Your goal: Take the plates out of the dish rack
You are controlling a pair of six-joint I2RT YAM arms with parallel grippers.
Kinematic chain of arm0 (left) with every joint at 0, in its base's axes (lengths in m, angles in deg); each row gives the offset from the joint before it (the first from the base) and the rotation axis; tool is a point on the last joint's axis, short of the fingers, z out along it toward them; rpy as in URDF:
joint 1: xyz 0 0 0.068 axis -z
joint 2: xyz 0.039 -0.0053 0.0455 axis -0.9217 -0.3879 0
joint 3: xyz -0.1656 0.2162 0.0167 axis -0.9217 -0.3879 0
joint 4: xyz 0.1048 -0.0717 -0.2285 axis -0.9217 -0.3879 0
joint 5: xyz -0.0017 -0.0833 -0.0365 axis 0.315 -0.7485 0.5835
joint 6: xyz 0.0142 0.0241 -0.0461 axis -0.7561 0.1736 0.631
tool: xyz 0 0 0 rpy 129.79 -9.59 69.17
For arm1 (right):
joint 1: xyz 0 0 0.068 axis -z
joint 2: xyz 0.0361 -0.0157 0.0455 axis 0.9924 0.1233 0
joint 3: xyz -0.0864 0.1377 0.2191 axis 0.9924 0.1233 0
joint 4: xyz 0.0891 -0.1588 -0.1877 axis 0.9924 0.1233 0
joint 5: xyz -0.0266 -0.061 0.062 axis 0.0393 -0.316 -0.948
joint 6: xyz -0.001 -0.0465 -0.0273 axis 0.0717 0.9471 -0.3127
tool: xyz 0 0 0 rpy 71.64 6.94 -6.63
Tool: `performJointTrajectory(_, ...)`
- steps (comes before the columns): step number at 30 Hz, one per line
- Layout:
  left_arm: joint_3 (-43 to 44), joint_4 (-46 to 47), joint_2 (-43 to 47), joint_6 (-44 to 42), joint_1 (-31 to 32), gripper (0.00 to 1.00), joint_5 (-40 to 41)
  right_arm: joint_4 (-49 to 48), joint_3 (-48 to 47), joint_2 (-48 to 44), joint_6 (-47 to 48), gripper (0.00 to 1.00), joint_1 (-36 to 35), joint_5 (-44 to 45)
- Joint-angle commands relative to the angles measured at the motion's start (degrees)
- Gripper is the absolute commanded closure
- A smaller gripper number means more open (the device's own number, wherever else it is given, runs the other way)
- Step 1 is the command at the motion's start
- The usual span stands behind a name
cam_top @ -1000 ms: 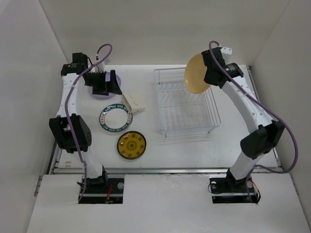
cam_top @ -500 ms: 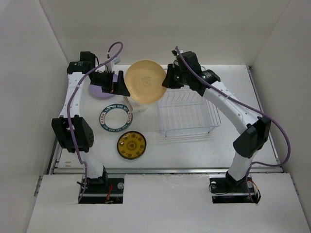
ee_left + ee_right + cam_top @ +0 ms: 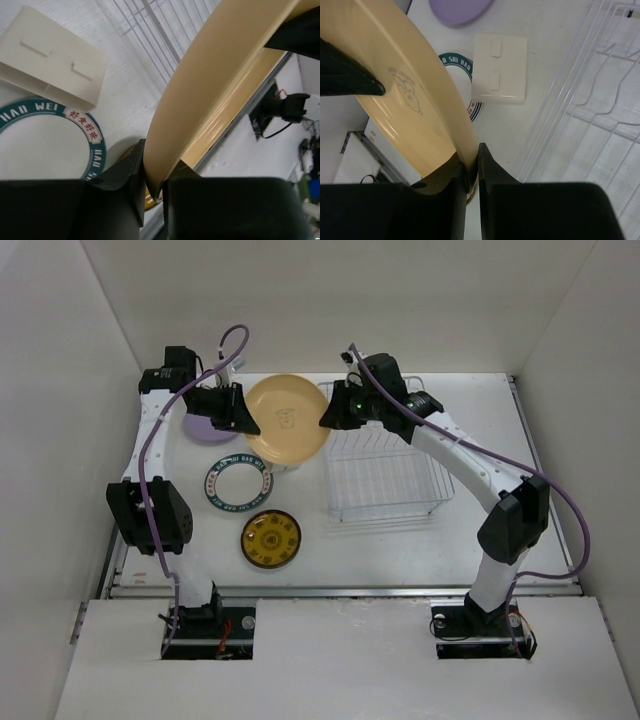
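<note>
The left gripper will next carry the tan plate to the left in the top view, then lower it onto the lavender plate (image 3: 200,427) and let it go, since the lavender plate is empty.
A tan plate (image 3: 288,418) with a small bear drawing hangs in the air left of the dish rack (image 3: 385,468), held from both sides. My left gripper (image 3: 243,418) is shut on its left rim, and the left wrist view shows the plate (image 3: 215,90) pinched between the fingers (image 3: 154,175). My right gripper (image 3: 328,418) is shut on the opposite rim (image 3: 410,100), with the jaws tight round the edge (image 3: 472,167). On the table lie a teal-rimmed white plate (image 3: 239,485), an amber patterned plate (image 3: 270,538) and a lavender plate (image 3: 200,427). The wire rack shows no plates in it.
A small cream rectangular cup (image 3: 500,67) lies beside the teal-rimmed plate, mostly hidden under the tan plate in the top view. White walls close in the table on the left, back and right. The rack's wires (image 3: 600,100) pass just right of my right gripper.
My right arm swung the tan plate from above the rack's far corner leftward. My left gripper came off the lavender plate, met it and closed on its rim.
</note>
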Motion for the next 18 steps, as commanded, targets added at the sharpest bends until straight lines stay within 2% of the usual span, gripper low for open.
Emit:
performJointTrajectory(1, 0.4, 1.8, 0.8, 3.8, -0.1, 1.0, 0.7, -5.4, -1.2, 0.3, -0.6, 1.0, -1.2, -2.7)
performJointTrajectory(6, 0.4, 4.1, 2.6, 7.7, -1.0, 1.0, 5.3, -2.0, -4.1, 1.7, 0.0, 0.99, -1.8, 1.2)
performJointTrajectory(8, -0.1, 5.5, 2.6, 11.0, -3.0, 1.0, 5.8, 1.3, -7.5, 3.0, 0.5, 0.87, -2.3, 5.1)
performJointTrajectory(9, 0.6, 6.1, 1.8, 12.6, -5.2, 1.0, 5.8, 2.5, -8.8, 3.9, 0.5, 0.73, -2.3, 6.7)
performJointTrajectory(11, 1.9, 6.8, 0.3, 16.8, -7.6, 1.0, 5.8, 6.1, -13.0, 5.6, 1.2, 0.61, -2.9, 10.7)
performJointTrajectory(15, 3.0, 10.1, -3.6, 23.0, -13.2, 1.0, 2.4, 8.7, -17.5, 7.1, 1.7, 0.42, -3.4, 15.7)
performJointTrajectory(18, 1.9, 16.0, -6.4, 29.9, -17.3, 1.0, 4.0, 11.0, -20.5, 9.3, 1.2, 0.38, -4.9, 22.4)
